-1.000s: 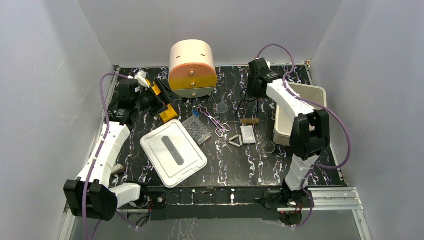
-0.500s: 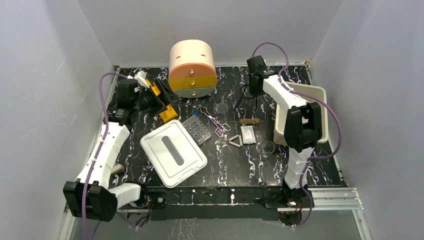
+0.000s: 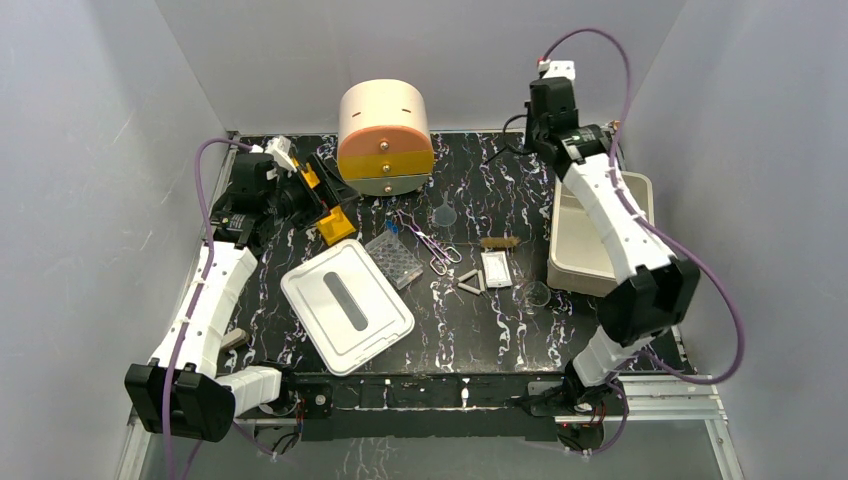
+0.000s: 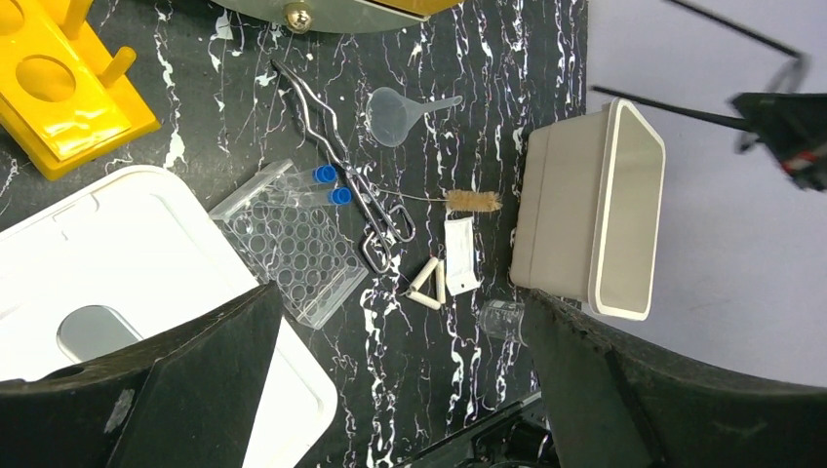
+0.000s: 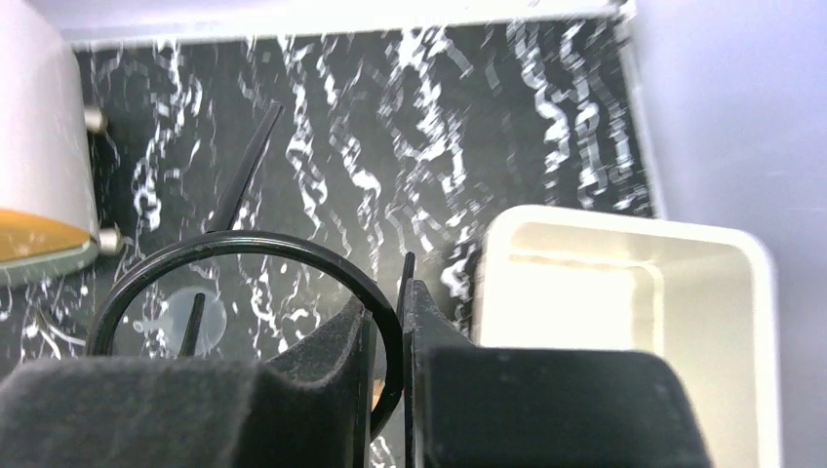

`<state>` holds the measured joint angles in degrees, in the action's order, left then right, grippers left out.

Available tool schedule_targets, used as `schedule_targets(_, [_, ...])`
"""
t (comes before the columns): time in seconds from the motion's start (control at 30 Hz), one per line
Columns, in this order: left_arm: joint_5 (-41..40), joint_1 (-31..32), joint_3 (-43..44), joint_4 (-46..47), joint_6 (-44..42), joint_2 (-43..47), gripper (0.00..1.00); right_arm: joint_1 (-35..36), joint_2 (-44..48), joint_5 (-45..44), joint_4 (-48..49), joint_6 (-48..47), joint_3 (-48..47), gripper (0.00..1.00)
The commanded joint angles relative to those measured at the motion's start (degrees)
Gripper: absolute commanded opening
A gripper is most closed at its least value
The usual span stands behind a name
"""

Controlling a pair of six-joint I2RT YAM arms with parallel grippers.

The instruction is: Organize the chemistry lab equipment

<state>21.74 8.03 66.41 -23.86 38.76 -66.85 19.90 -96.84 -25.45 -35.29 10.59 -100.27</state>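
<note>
The opening of the white bin is below my right gripper and to its right in the top view, so I will move that way and down and release the black tripod stand [image 5: 244, 242] inside the bin.
My right gripper [image 5: 402, 322] is shut on the ring of the black tripod stand and holds it in the air over the table's back right corner [image 3: 528, 138]. The stand's three legs stick out away from the gripper. My left gripper [image 4: 395, 370] hangs open and empty above the table's left side, near the yellow rack [image 4: 59, 88]. Below it lie the clear well plate [image 4: 297, 249], metal crucible tongs [image 4: 361, 195], funnel [image 4: 395, 112], small brush [image 4: 473, 202], slides [image 4: 460, 253], white triangle [image 4: 429, 285] and a clear dish [image 4: 502, 317].
The white rectangular bin [image 3: 600, 235] stands open at the right edge, just below the held tripod stand. Its lid [image 3: 346, 305] with a grey slot lies front left. The round peach-orange-yellow drawer unit [image 3: 385, 135] stands at the back middle. Grey walls enclose the table.
My right gripper closed on the tripod stand on the table and lifted it up and back toward the right rear corner. The left arm barely moved.
</note>
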Motion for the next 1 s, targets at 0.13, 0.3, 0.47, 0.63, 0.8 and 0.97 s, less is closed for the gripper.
schedule_targets(0.13, [1.06,0.00,1.90,-1.29,0.79,2.25,0.94,-0.13,8.53,-19.14,-3.96,-4.39,-4.61,0.00])
schedule_targets(0.3, [1.06,1.53,0.52,-1.81,1.05,3.65,0.94,-0.36,15.13,-31.40,-5.93,-3.34,3.18,0.00])
schedule_targets(0.47, [0.45,3.88,-0.84,-2.50,0.59,5.32,0.94,-1.58,20.51,-36.77,-4.52,-4.13,11.90,0.00])
schedule_targets(0.63, [-0.47,6.34,-1.90,-3.68,0.01,7.30,0.93,-4.52,21.18,-32.34,-4.19,-2.57,18.17,0.00])
schedule_targets(0.8, [-1.01,8.14,-2.31,-4.29,-0.18,7.90,0.94,-9.69,20.64,-19.03,-2.23,1.12,23.63,0.00])
schedule_targets(0.97, [-1.41,8.63,-1.10,-4.38,-0.26,6.43,0.94,-13.37,18.30,-8.95,5.01,-0.43,28.39,0.00])
